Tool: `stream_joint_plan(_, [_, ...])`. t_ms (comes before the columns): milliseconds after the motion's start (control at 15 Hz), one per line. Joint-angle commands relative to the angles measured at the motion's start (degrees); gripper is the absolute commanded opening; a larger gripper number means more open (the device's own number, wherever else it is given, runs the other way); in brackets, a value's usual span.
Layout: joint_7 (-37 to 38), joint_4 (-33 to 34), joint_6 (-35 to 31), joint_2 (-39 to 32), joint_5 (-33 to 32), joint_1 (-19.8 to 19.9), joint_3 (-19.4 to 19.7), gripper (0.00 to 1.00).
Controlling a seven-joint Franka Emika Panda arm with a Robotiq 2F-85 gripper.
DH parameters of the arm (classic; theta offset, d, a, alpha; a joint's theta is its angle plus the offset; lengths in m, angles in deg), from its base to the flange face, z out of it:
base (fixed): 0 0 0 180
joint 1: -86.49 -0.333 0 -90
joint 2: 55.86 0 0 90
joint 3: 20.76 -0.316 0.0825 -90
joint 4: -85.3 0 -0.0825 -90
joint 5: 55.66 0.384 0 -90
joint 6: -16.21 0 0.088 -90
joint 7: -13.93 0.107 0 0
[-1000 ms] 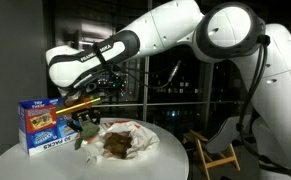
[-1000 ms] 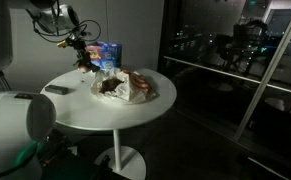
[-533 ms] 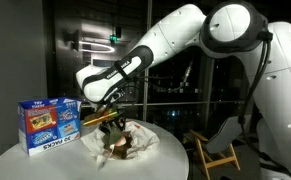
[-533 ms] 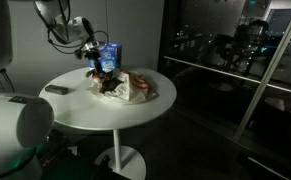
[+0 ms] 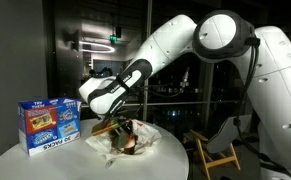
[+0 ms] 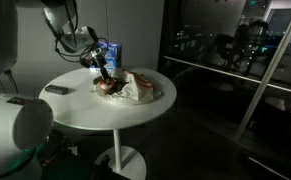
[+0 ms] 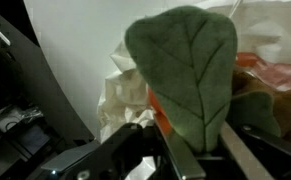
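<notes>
The wrapper already lies spread beneath the plush toy, so next I should ease my gripper slightly outward toward the blue snack box, over the wrapper's edge, to release the toy.
My gripper is shut on a plush toy with a large green leaf and an orange body. In the wrist view the leaf's base sits between the two jaws. The gripper hangs low over a crumpled white wrapper on the round white table. The wrapper holds a brown lump. In an exterior view the gripper is at the wrapper's near-left edge. The wrapper also shows beside the leaf in the wrist view.
A blue snack box stands upright at the table's back, also in an exterior view. A small dark flat object lies on the table. A yellow frame stands beside the table. Dark glass walls lie behind.
The arm has carried the plush toy away from the blue box and down over the crumpled white wrapper. The gripper stays shut on it.
</notes>
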State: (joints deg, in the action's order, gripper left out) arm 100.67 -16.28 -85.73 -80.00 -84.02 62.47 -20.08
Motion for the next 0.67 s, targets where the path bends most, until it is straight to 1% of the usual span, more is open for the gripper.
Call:
stream_joint_plan(0, [8.4,2.9,0.8,-2.4,-8.8,-1.4,-0.7,0.12])
stream_joint_plan(67, [10.3,3.4,1.1,-3.0,-10.9,-1.7,-1.0,0.12])
stream_joint_plan(133, [11.9,3.9,1.4,-3.7,-12.2,-1.8,-1.5,0.43])
stream_joint_plan(200, [12.8,4.4,1.6,-4.3,-13.1,-1.7,-2.0,0.46])
stream_joint_plan(267, [13.3,4.5,1.3,-4.7,-14.0,-1.7,-2.5,0.51])
stream_joint_plan(600, [15.2,4.0,1.7,-4.7,-17.3,-1.8,-4.3,0.88])
